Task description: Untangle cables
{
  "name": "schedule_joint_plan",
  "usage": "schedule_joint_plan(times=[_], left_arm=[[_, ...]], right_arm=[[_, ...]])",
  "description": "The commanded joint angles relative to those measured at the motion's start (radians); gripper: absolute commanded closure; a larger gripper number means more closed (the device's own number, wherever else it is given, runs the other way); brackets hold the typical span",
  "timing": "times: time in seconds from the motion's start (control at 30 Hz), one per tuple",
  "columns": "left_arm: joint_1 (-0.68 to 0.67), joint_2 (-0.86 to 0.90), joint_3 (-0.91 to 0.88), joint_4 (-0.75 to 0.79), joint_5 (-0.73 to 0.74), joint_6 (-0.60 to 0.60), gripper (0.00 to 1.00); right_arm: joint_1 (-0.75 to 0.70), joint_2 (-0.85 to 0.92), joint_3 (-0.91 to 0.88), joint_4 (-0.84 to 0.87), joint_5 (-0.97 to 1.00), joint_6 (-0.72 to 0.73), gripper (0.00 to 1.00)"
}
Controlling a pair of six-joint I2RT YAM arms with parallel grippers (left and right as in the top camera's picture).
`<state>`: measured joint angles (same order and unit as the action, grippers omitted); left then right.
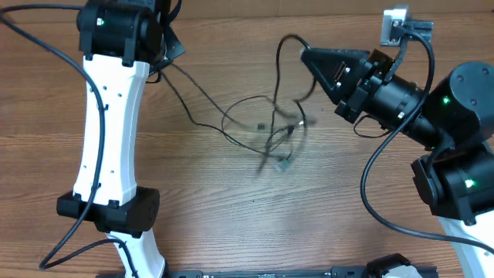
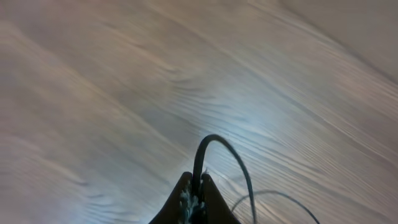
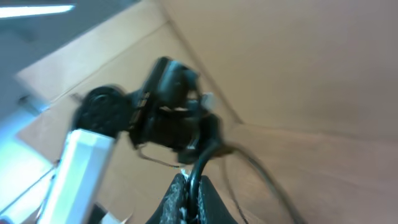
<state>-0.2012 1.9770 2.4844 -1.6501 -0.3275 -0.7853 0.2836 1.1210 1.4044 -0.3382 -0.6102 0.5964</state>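
My left gripper draws away from my right gripper next, then lowers and opens, since pieces of cable still run from my grippers' fingers into the tangle.
The cables [image 1: 274, 131] are thin black cords in a loose tangle hanging over the middle of the wooden table, blurred by motion. One strand runs up left to my left gripper [image 1: 164, 60], which is shut on it [image 2: 198, 183]. Another strand loops up to my right gripper [image 1: 306, 52], which is shut on it [image 3: 193, 186]. In the left wrist view a cable [image 2: 214, 143] arcs out of the jaws and falls to the right. In the right wrist view a cable [image 3: 208, 155] rises from the jaws toward the left arm [image 3: 168, 118].
The left arm's white link [image 1: 108, 131] stands over the table's left side, with its thick black cable [image 1: 46, 46] trailing left. The right arm's body [image 1: 455, 139] fills the right edge. The wooden tabletop [image 1: 231, 216] lies under the tangle.
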Motion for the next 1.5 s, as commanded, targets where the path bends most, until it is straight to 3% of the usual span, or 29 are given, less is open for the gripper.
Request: schedule_joint_plan(times=[0.0,0.17,0.23,0.33,0.47,0.53,0.6,0.73,0.87,1.0,1.03,1.1,1.23,1.3,1.47], left_arm=[[0.057,0.0,-0.063,0.005,-0.148,-0.083,0.96],[0.13,0.0,-0.122,0.034,-0.073,-0.093,0.96],[0.162,0.0,-0.138,0.052,0.052,-0.037,0.96],[0.175,0.0,-0.14,0.068,0.113,0.026,0.96],[0.189,0.0,-0.141,0.054,-0.138,0.006,0.96],[0.198,0.0,-0.141,0.037,-0.169,-0.008,0.96],[0.213,0.0,-0.141,0.041,-0.084,-0.008,0.96],[0.216,0.008,-0.141,0.079,0.199,0.023,0.95],[0.202,0.015,-0.141,0.153,0.603,0.267,0.83],[0.179,0.015,-0.141,0.183,0.84,0.463,0.3],[0.173,0.015,-0.141,0.182,0.857,0.48,0.22],[0.162,0.015,-0.141,0.18,0.855,0.498,0.16],[0.135,0.015,-0.142,0.168,0.854,0.503,0.13],[0.098,0.015,-0.142,0.167,0.799,0.559,0.01],[0.04,0.026,-0.142,0.159,0.622,0.574,0.0]], right_arm=[[-0.026,-0.003,0.011,-0.089,0.234,0.151,0.96],[-0.05,-0.001,0.011,-0.104,0.247,0.178,0.96],[-0.05,-0.001,0.011,-0.096,0.252,0.178,0.96],[-0.053,-0.001,0.011,-0.096,0.297,0.176,0.97],[-0.097,-0.012,0.011,-0.193,0.546,0.137,0.96],[-0.124,-0.013,0.011,-0.264,0.667,0.145,0.96],[-0.14,-0.006,0.011,-0.316,0.683,0.165,0.96],[-0.138,0.032,0.011,-0.317,0.459,0.13,0.96],[-0.138,0.099,0.011,-0.239,0.09,0.058,0.96],[-0.138,0.169,0.011,-0.071,-0.288,0.008,0.96],[-0.138,0.185,0.011,-0.014,-0.373,0.008,0.96],[-0.138,0.211,0.011,0.088,-0.489,0.035,0.96],[-0.138,0.222,0.011,0.16,-0.498,0.153,0.96],[-0.137,0.222,0.011,0.218,-0.51,0.206,0.96],[-0.137,0.222,0.011,0.44,-0.553,0.41,0.96]])
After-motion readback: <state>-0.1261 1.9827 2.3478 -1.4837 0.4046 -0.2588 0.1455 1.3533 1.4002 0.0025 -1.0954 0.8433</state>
